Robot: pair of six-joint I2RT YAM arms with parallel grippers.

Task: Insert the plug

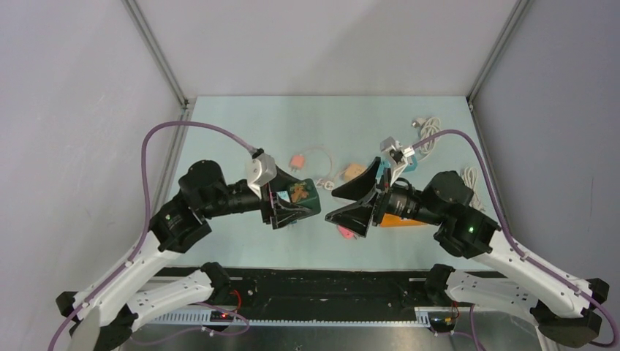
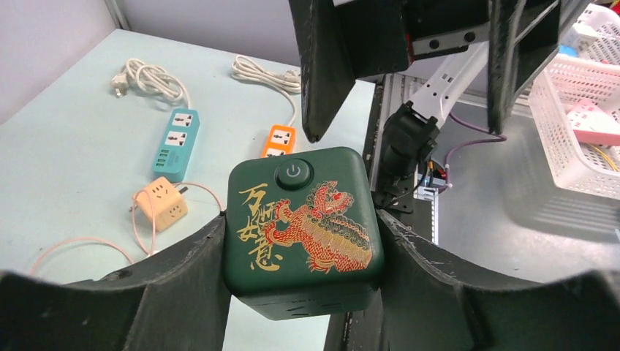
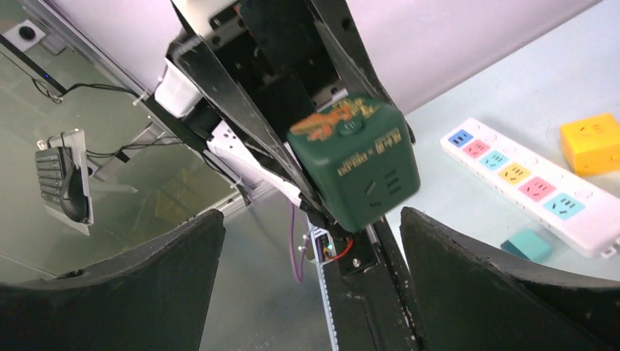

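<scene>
The cube will go down next onto the table between the white strip and the near pink block, where the table is empty. My left gripper will tilt downward and lower it there.
My left gripper (image 1: pixel 296 207) is shut on a dark green cube socket (image 1: pixel 304 193) with a gold and red dragon print, held off the table. In the left wrist view the cube (image 2: pixel 303 219) sits between both fingers, power button facing up. My right gripper (image 1: pixel 333 206) is open and empty, facing the cube from the right at a short gap. In the right wrist view the cube (image 3: pixel 358 164) shows its slotted face ahead of the open fingers (image 3: pixel 146 278). A pink plug (image 1: pixel 296 161) with a thin cable lies on the table behind the cube.
A teal power strip (image 2: pixel 174 140), an orange strip (image 2: pixel 279 139), a cream cube adapter (image 2: pixel 161 205) and coiled white cables (image 2: pixel 150 77) lie on the table. A white multi-colour strip (image 3: pixel 526 183), a yellow cube (image 3: pixel 591 142) and a teal block (image 3: pixel 526 245) lie on the left side.
</scene>
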